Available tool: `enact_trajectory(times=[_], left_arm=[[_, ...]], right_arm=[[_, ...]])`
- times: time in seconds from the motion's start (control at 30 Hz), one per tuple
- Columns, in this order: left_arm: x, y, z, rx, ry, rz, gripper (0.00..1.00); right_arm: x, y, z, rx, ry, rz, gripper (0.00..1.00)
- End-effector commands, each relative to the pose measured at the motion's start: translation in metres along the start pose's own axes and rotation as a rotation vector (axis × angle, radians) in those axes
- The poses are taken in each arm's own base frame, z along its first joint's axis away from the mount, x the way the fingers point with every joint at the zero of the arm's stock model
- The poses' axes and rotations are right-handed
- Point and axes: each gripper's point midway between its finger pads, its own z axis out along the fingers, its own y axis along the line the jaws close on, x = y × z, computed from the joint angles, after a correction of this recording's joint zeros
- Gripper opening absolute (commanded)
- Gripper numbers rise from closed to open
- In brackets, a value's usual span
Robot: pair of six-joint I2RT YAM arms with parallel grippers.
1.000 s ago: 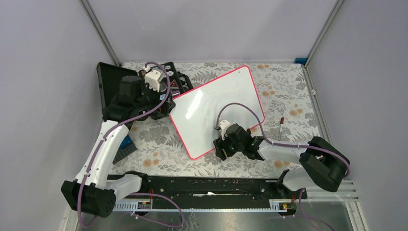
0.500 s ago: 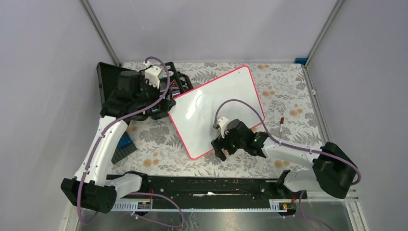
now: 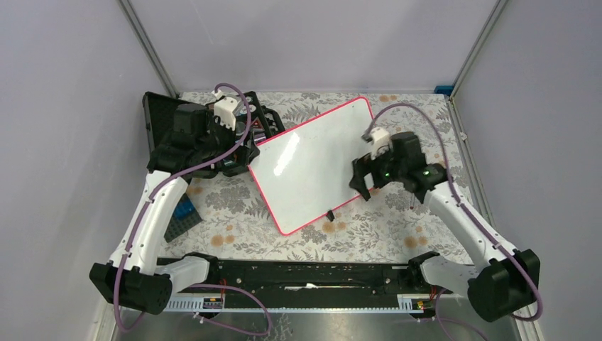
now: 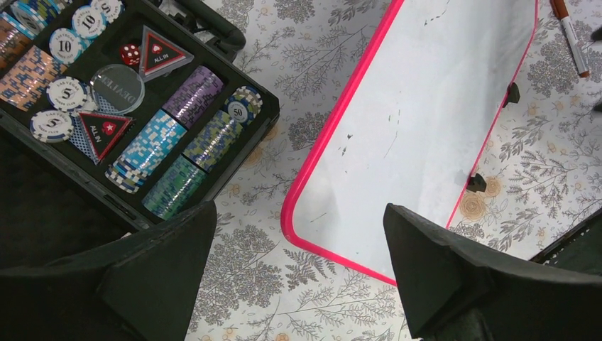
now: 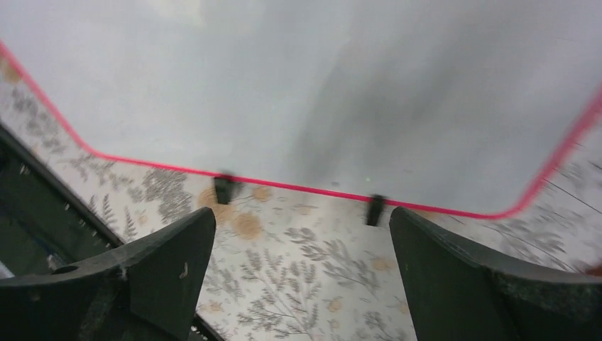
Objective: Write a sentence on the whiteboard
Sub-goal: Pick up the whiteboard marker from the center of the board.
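The brown-capped marker's white body (image 3: 412,202) lies beside the whiteboard (image 3: 312,160). My right gripper will go to the right in the top view and down onto it next.
The whiteboard (image 3: 312,160) lies tilted on the flowered table, white with a pink-red rim. No sentence shows on its face (image 4: 426,106), only a few faint specks. My left gripper (image 3: 233,158) hovers open over the board's left corner (image 4: 294,220), with nothing between its fingers. My right gripper (image 3: 360,181) hangs open and empty above the board's right long edge. In the right wrist view that edge (image 5: 298,186) runs across with two black clips (image 5: 223,188) on it. A clip (image 3: 330,214) also shows near the board's front corner.
An open black case (image 4: 234,42) of poker chips (image 3: 160,121) sits left of the board, under my left arm. A brown-capped marker (image 4: 570,32) lies on the table right of the board. A dark blue block (image 3: 183,213) rests by the left arm. Grey walls close in on both sides.
My right arm has risen from the board's front corner and swung back and to the right, its jaws opening wider. The left arm has barely shifted.
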Motion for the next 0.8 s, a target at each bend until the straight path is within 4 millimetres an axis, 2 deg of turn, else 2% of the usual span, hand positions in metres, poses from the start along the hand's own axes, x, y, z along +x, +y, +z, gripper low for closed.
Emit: enact_trajectory(times=[0.0, 0.17, 0.3, 0.4, 0.6, 0.77], left_arm=[[-0.033, -0.009, -0.012, 0.028, -0.087, 0.063, 0.99], [-0.04, -0.007, -0.013, 0.01, -0.108, 0.05, 0.99], [-0.032, -0.007, -0.005, 0.017, -0.085, 0.008, 0.99], [-0.028, -0.004, -0.002, 0.006, -0.082, -0.003, 0.99], [-0.024, -0.008, -0.003, 0.022, -0.099, 0.0, 0.99], [-0.025, -0.012, -0.007, 0.034, -0.113, 0.008, 0.99]], right_arm=[[0.006, -0.043, -0.036, 0.013, 0.038, 0.139, 0.99], [0.038, -0.123, -0.06, 0.215, 0.107, 0.322, 0.93], [0.074, -0.16, -0.065, 0.331, 0.217, 0.396, 0.84], [0.094, -0.174, -0.06, 0.377, 0.281, 0.427, 0.8], [0.12, -0.196, -0.046, 0.45, 0.358, 0.472, 0.73], [0.137, -0.203, -0.036, 0.461, 0.408, 0.495, 0.62]])
